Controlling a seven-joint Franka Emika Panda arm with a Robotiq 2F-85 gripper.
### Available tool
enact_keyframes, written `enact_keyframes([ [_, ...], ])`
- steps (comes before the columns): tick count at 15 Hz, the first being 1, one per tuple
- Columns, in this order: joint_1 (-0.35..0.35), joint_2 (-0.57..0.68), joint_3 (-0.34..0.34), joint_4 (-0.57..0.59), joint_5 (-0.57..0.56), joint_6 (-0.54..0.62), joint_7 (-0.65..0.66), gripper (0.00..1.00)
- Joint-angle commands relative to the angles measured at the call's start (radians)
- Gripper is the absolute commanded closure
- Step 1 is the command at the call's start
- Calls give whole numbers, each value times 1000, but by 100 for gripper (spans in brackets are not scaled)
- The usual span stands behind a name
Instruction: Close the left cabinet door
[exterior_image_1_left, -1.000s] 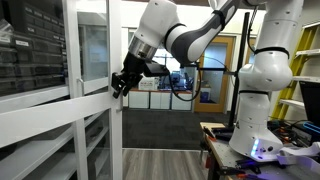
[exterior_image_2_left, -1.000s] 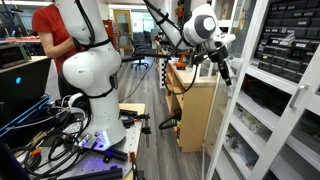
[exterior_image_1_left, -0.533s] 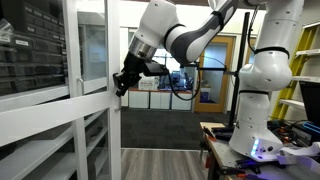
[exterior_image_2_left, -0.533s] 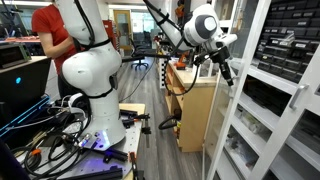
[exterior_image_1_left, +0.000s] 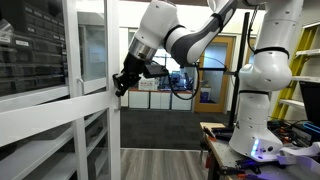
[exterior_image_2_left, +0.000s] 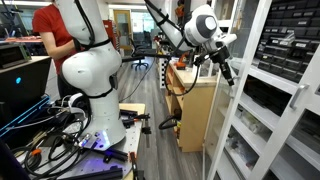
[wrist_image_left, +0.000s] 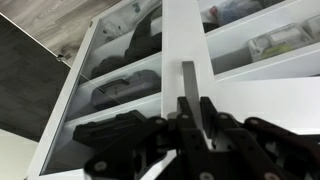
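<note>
I will push the bar handle in my gripper outward next, toward the neighboring door's white stile (exterior_image_2_left: 294, 101), and let go of it there, because the cabinet door is still partly open.
The left cabinet door (exterior_image_1_left: 114, 45) is tall and white-framed with clear glass panels and a white middle rail. It stands partly open in both exterior views (exterior_image_2_left: 250, 50). My gripper (exterior_image_1_left: 121, 82) is at the door's free edge, at middle-rail height (exterior_image_2_left: 228, 73). In the wrist view the small vertical bar handle (wrist_image_left: 188, 78) on the white stile (wrist_image_left: 184, 25) runs down between my two black fingers (wrist_image_left: 190, 115), which are shut on it. Shelves with dark items show behind the glass (wrist_image_left: 125, 85).
The white robot base (exterior_image_1_left: 262, 90) stands on a stand with cables (exterior_image_2_left: 60, 130). A person in red (exterior_image_2_left: 50, 30) is at the back. A wooden cabinet (exterior_image_2_left: 195, 105) stands beside the door. A brown wood-framed glass door (exterior_image_1_left: 212, 70) is far behind.
</note>
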Motion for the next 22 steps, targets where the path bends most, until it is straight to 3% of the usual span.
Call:
enact_keyframes([
  [1,-22,33,4,60,-74,4,40,95],
  [22,-28,366,-76,426,-175,38,-52,95],
])
